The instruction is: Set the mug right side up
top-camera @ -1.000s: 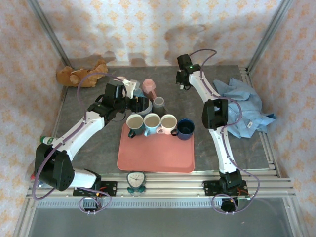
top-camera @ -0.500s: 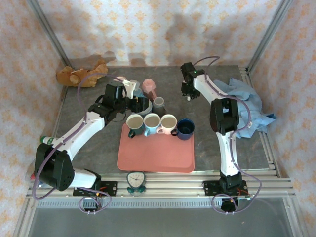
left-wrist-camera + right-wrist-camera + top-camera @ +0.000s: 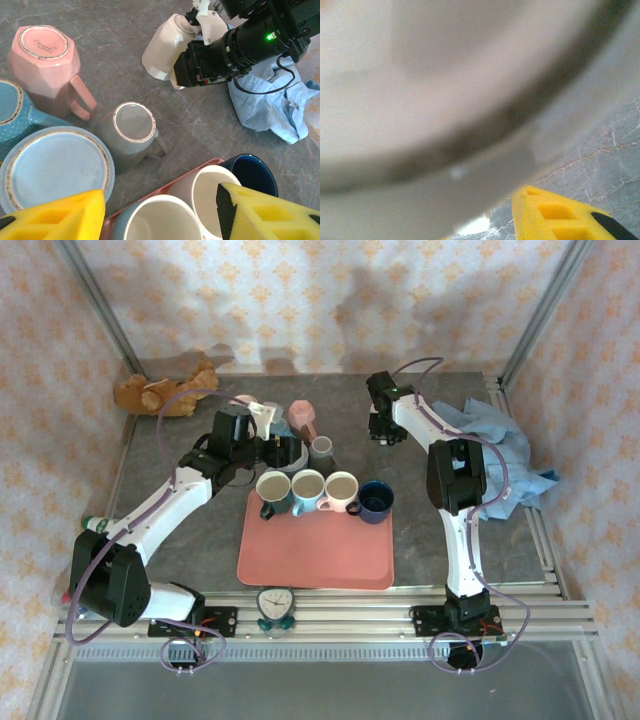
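Note:
The robot's right gripper should first move slightly outward toward the white mug's side to close on the white mug's handle, because that pale part of the mug is between the gripper's fingers.
A white mug (image 3: 162, 50) sits at the back of the table, right against my right gripper (image 3: 381, 430), which points down at it. In the right wrist view this mug (image 3: 445, 100) is a blurred pale mass, with one yellow finger (image 3: 560, 215) beside its wall and the other finger hidden. A pink mug (image 3: 45, 65) and a grey mug (image 3: 131, 130) stand upside down on the table. My left gripper (image 3: 160, 220) hovers open above the tray's mugs, holding nothing.
A pink tray (image 3: 315, 555) carries several upright mugs along its far edge. An upturned blue dish (image 3: 55, 167) lies by the grey mug. A blue cloth (image 3: 505, 455) is crumpled at the right, and a teddy bear (image 3: 165, 390) lies at the back left.
My right gripper has come down and slightly toward the near right, onto the spot with the white mug. The left arm has not moved.

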You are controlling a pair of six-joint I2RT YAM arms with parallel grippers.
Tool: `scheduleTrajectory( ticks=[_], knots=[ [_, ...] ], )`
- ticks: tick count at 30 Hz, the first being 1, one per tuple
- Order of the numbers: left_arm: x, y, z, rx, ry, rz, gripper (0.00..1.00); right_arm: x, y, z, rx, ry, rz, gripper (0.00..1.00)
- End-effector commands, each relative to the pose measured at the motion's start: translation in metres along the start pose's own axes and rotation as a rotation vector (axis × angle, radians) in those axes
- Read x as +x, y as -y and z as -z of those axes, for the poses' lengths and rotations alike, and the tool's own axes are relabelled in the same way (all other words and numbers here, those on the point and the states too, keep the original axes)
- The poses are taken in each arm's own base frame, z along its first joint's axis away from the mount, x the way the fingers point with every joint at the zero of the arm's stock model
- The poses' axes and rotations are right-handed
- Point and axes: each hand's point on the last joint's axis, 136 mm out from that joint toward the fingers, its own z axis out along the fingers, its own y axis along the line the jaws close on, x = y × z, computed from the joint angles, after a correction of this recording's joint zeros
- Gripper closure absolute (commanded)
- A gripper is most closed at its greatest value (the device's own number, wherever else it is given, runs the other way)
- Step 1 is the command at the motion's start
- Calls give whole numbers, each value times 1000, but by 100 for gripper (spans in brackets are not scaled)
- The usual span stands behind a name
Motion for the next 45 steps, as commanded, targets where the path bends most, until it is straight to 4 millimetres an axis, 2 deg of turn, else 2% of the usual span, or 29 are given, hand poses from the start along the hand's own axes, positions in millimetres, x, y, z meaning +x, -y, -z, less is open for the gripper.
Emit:
scheduleTrajectory(
  ticks=[1,10,22,26,31,35,39,45],
  knots=[
    [-4,0,2,15,22,4,39,-21,0,23,3,97,14,63],
    [-2,-2,-2,15,16,9,39,-31,-1,22,-2,134,16,69],
    [0,-3,-3,13,9,11,40,-35,4,25,14,151,41,75],
    [0,-3,-3,13,9,12,41,-36,5,26,6,151,45,79],
    [1,-4,-4,12,7,15,41,-36,4,32,-14,157,49,89],
    [0,-3,-4,13,9,22,41,-39,3,51,-48,205,33,100],
    [-5,0,-1,25,32,55,41,-41,-1,83,-134,284,4,100],
    [-13,2,5,53,121,193,42,-41,-5,130,-253,371,-44,100]
  ],
)
